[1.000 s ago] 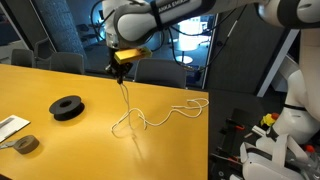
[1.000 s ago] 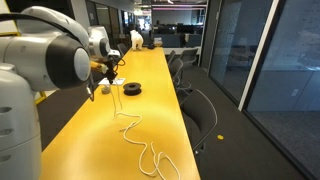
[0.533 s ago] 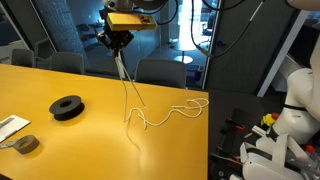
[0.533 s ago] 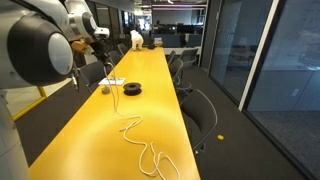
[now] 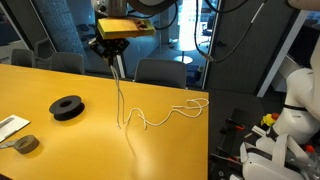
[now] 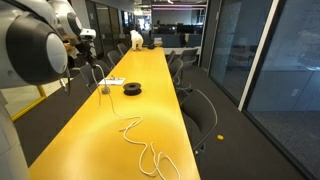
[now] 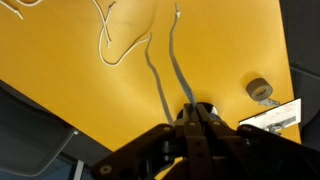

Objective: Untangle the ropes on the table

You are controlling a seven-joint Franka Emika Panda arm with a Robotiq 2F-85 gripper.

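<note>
My gripper holds the hanging rope pieces and should next come far down to release them on the bare tabletop beside the rope's wavy length, because that spot is clear of the loops.
My gripper is shut on the ropes and holds them high above the table. Two thin cream strands hang from it down to the mustard-yellow top. From there a wavy length runs toward the table's edge. In the wrist view the shut fingers pinch the two strands, and a loop lies on the table below. In an exterior view the ropes lie in loops near the table's near end, and the gripper is high at the left.
A black round spool sits on the table, with a grey tape roll and a white sheet near the corner. Spool, tape roll and sheet show in other views. Chairs line the far side.
The gripper has risen higher with the ropes in it; the rest of the cord still lies on the table as it did.
</note>
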